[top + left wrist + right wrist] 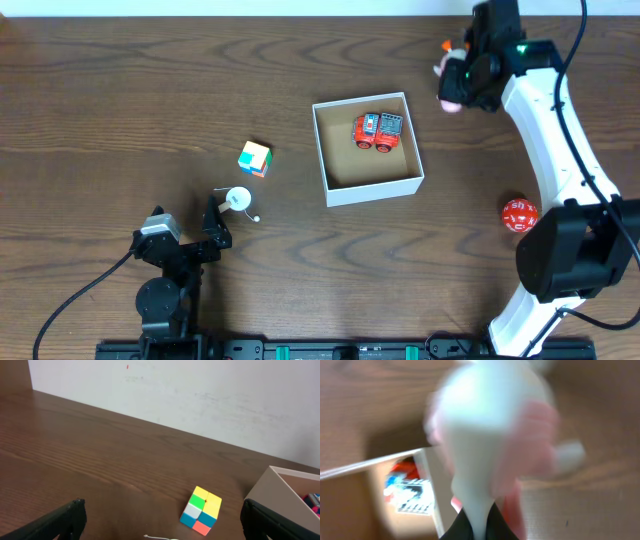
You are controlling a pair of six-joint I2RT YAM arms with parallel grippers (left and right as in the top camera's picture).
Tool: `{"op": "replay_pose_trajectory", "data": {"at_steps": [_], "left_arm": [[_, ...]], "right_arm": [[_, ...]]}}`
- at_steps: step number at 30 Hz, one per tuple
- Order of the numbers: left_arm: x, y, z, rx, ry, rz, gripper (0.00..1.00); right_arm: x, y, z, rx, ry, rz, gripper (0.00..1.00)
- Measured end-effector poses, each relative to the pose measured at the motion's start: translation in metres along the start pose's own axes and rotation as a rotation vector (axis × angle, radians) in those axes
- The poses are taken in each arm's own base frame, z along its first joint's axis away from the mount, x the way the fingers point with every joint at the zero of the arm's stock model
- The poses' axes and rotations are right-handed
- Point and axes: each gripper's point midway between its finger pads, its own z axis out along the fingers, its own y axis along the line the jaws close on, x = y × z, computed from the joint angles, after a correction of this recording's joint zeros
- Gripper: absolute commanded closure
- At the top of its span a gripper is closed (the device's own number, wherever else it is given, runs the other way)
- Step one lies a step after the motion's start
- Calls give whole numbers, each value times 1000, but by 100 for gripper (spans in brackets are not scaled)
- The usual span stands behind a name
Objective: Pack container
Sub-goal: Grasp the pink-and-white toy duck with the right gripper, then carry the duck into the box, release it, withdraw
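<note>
My right gripper should swing back and to the left in the overhead view, over the near part of the container's bottom, to let go of the toy, because that part of the bottom is empty.
The container, a shallow white-walled box with a brown inside, sits mid-table and holds a red toy car. Its corner shows in the left wrist view and the right wrist view. My right gripper is shut on a pink and white soft toy and holds it above the table, just right of the container's far right corner. My left gripper is open and empty near the front left. A colourful cube lies ahead of it, and a small white round toy lies between.
A red ball with white marks lies on the table at the right, beside the right arm's elbow. The table is dark brown wood. A pale wall stands behind the table's far edge.
</note>
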Motion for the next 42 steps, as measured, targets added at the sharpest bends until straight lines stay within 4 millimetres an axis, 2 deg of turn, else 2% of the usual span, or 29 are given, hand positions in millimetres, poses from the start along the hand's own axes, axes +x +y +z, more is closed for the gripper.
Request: {"op": "replay_pose_trajectory", "data": {"at_steps": [2,6,12,16,20,25,35,38,42], "left_arm": [[0,0,0,0,0,0,2],[0,0,0,0,0,0,2],[0,0,0,0,0,0,2],[0,0,0,0,0,0,2],[0,0,0,0,0,0,2],[0,0,0,0,0,0,2],[0,0,0,0,0,0,2],[0,0,0,0,0,0,2],[0,0,0,0,0,0,2]], "right_arm": [[4,15,-9,-41,23,-116,99],[28,41,-19,-88,99,-358,98],[76,89,-24,-179,200,-797,99],[92,109,-26,-233,210,-1019,99],[104,108,-29,-260,238,-1189,99],[102,103,-28,-250,233,-1335,99],[100,98,-27,-253,224,-1497,99],[101,96,-20,-259,240,-1519,99],[108,93,1,-280,298,-1539,99]]}}
